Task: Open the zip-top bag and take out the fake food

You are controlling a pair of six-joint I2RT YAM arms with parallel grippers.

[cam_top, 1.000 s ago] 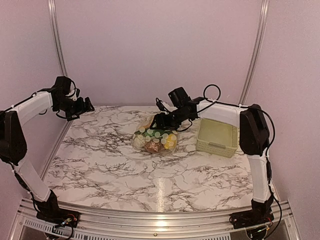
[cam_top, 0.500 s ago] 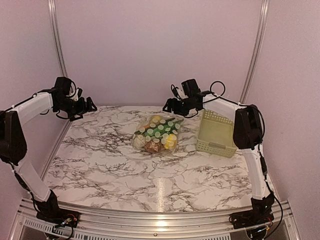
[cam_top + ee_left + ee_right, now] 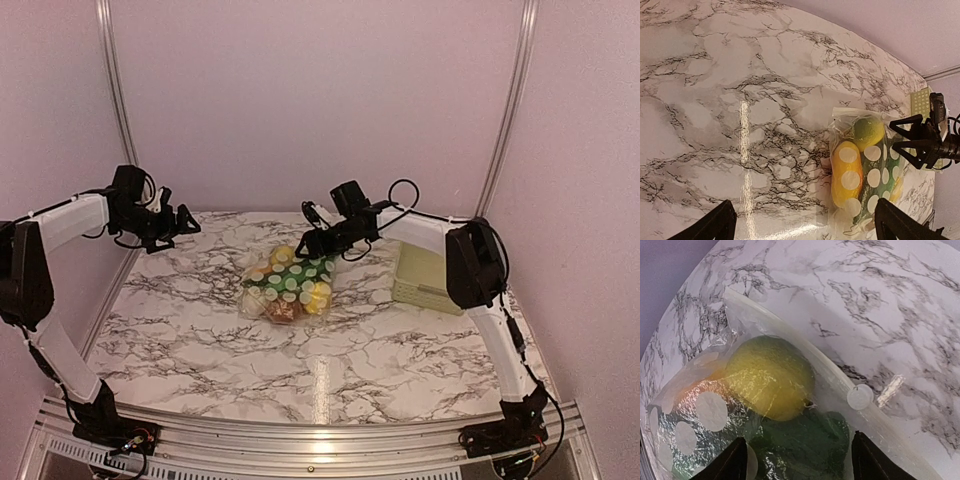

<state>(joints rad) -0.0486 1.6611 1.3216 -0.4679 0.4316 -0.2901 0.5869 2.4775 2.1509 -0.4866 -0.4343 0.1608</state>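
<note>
My left gripper is above the zip strip's nearer end [image 3: 262,251] [image 3: 837,111], which is to the gripper's right in the top view. I will lower it toward the bag, onto that end, next.
The clear zip-top bag [image 3: 285,284], printed with white dots, lies on the marble table left of centre. It holds the fake food: a yellow-green round piece [image 3: 767,375], a long yellow piece [image 3: 846,172], dark green pieces [image 3: 807,440] and a brown one [image 3: 281,310]. Its zip strip [image 3: 840,385] looks closed. My right gripper [image 3: 312,243] is open at the bag's far end, its fingers [image 3: 726,464] on either side of the bag top. My left gripper [image 3: 185,222] is open and empty, held high at the far left, well away from the bag [image 3: 865,170].
The pale green slotted basket [image 3: 425,276] stands to the right of the bag, partly behind my right arm. Walls close in the table at the back and on both sides.
The bag has slid left and toward the near side. My right gripper rose off it toward the back, then came down again at its far end. My left gripper edged slightly right.
</note>
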